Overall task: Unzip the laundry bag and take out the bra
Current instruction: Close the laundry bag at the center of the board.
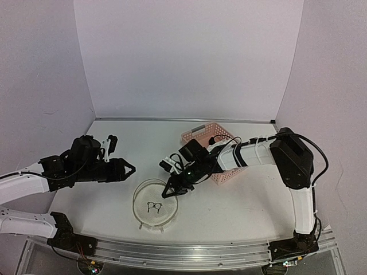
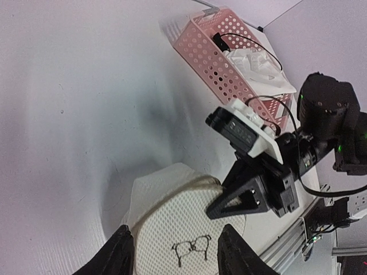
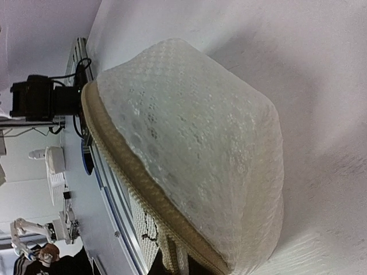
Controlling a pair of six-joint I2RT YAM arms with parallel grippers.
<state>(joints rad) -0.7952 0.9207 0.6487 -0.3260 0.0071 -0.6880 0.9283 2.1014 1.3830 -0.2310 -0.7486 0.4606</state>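
Observation:
My right gripper draws the bag's far rim outward next and releases it toward the bare tabletop, which lies outward of the gripper.
The laundry bag is a round white mesh pouch with a small black drawing on top, lying flat near the table's front. It fills the right wrist view, where a tan zipper seam runs round it. My right gripper is shut on the bag's far rim at that seam, with its dark fingers at the bottom edge of its own view. My left gripper hovers open to the bag's left, its fingers apart over the mesh and holding nothing. The bra is not visible.
A pink lattice basket stands behind the right arm. It holds white items and a thin black cord, and I cannot tell what they are. White walls enclose the table on three sides. A metal rail runs along the front edge.

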